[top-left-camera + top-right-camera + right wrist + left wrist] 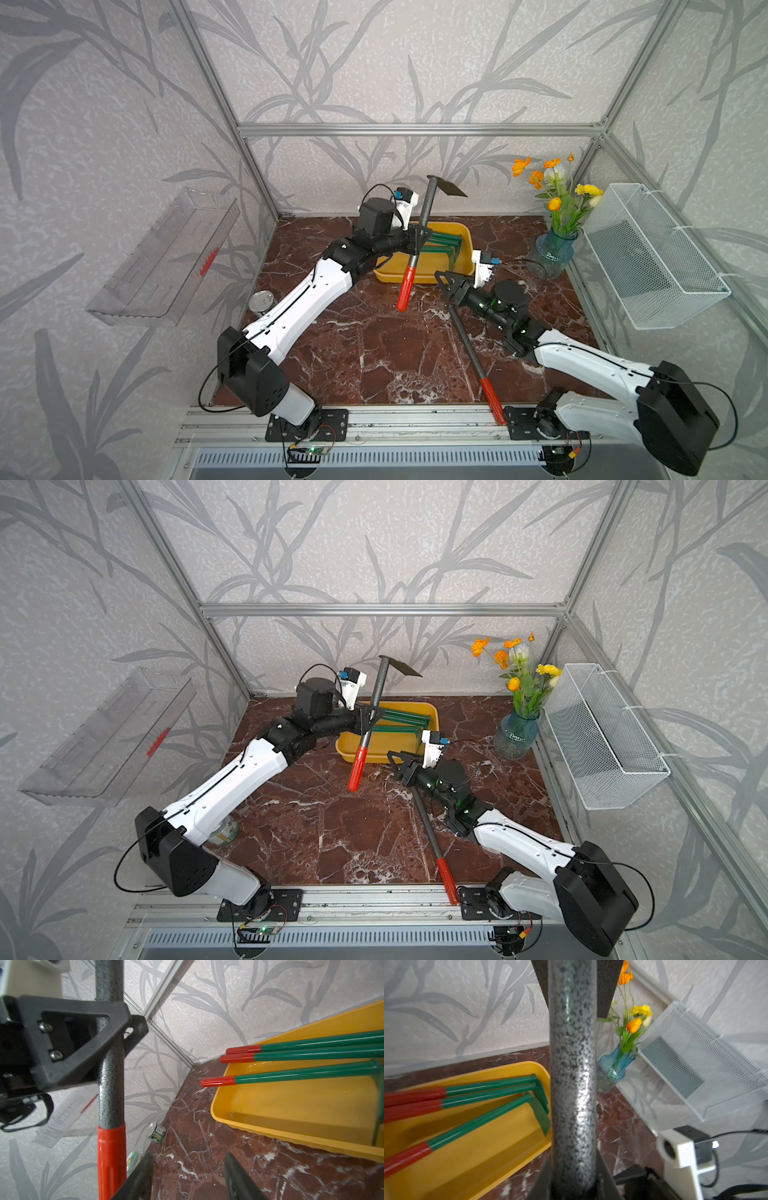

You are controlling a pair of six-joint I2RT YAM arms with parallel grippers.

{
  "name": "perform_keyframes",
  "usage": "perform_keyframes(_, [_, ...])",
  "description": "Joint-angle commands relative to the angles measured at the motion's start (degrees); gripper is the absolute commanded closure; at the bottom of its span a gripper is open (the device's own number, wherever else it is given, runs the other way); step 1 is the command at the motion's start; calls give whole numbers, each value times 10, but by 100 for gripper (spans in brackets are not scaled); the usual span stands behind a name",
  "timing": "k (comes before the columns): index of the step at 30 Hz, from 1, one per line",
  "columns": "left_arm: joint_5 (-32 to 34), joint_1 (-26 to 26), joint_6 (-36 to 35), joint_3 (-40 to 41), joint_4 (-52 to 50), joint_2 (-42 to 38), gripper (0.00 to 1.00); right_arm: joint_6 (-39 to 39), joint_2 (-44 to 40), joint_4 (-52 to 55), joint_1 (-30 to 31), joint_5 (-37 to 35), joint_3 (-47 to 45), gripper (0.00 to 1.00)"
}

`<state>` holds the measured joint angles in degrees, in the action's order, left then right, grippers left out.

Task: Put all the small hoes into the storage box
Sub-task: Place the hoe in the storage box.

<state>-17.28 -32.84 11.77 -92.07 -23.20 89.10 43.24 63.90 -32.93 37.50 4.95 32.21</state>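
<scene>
My left gripper next moves down into the box's bare near side, turning the hoe's shaft [573, 1084] level, and releases, as green hoes line the back.
My left gripper [419, 239] is shut on the speckled grey shaft of the small hoe [426, 208], holding it almost upright over the near left part of the yellow storage box [436, 270]. The black blade [451, 189] is at the top and the red handle [405, 286] hangs below. In the left wrist view the shaft [573, 1084] fills the gap between the jaws. Three green hoes [488, 1088] with red handles lie in the box [488, 1147]. My right gripper [444, 289] stands open and holds nothing, just in front of the box's right corner; its view shows bare marble between the fingers [141, 1178].
A second grey hoe [473, 361] lies on the marble under my right arm, its red handle at the front rail. A blue vase of flowers [555, 253] stands at the back right beside a white mesh basket [652, 257]. A clear tray [166, 257] hangs on the left wall above a can [262, 302].
</scene>
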Motion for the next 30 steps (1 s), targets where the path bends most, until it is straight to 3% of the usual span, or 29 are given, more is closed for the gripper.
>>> perform_keyframes(1, [113,-2,-265,-91,-181,43,100,-43,-84,84,-29,-33,-1,45])
perform_keyframes(8, [290,-7,-504,-58,-118,99,100,-54,-179,170,-98,-12,-8,47])
perform_keyframes(12, [293,-11,-623,-4,-35,107,100,-48,-193,177,-118,2,-16,47])
perform_keyframes(16, [285,-17,-695,-9,-3,139,100,-41,-186,172,-129,15,-19,48])
perform_keyframes(22, [292,-38,-769,54,88,151,100,-36,-185,171,-145,31,-25,48])
perform_keyframes(30, [296,-42,-823,87,186,199,100,-26,-174,156,-178,66,-34,49])
